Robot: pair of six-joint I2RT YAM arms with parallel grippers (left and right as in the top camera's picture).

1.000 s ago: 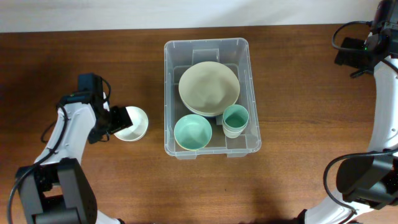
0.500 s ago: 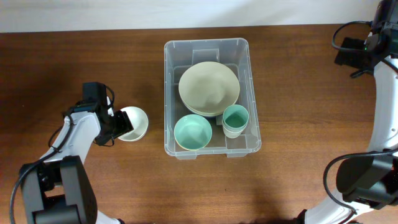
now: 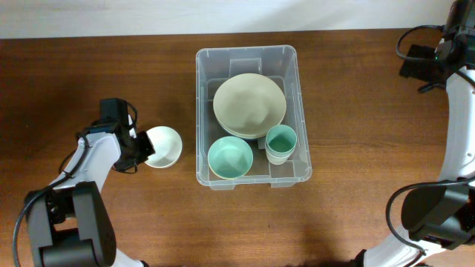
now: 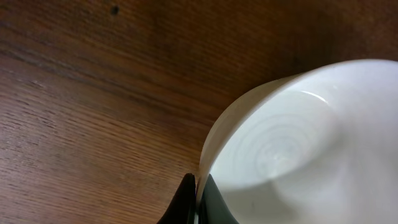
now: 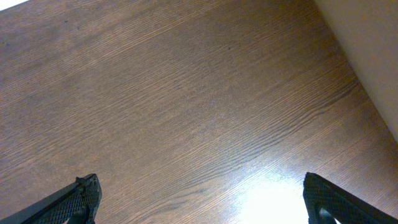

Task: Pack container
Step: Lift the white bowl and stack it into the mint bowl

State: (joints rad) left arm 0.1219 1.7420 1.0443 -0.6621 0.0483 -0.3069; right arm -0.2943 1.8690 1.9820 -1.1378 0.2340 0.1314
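My left gripper has the empty teal bowl [image 3: 230, 158] to its right in the overhead view. I will go up over the side of the container, lower the white bowl [image 3: 163, 146] in and let go.
The clear container [image 3: 203, 89] stands mid-table and holds a large cream bowl [image 3: 249, 104], a teal bowl [image 3: 230, 158] and a teal cup [image 3: 281, 142]. Left of it a white bowl [image 3: 163, 146] rests on the table. My left gripper [image 3: 146, 150] is shut on that bowl's left rim. In the left wrist view the two dark fingertips [image 4: 185, 200] pinch the thin white wall of the bowl [image 4: 292, 149] from inside and outside. My right gripper [image 5: 202, 198] hangs open over bare wood at the far right, its arm [image 3: 438, 55] far from the container.
The dark wooden table [image 3: 89, 67] ends at a pale wall along the back. The table's right edge [image 5: 357, 68] shows in the right wrist view. Both arm bases stand at the front edge.
My left gripper has closed on the white bowl's rim. The bowl has shifted slightly to the right, toward the container. The right arm has stayed still.
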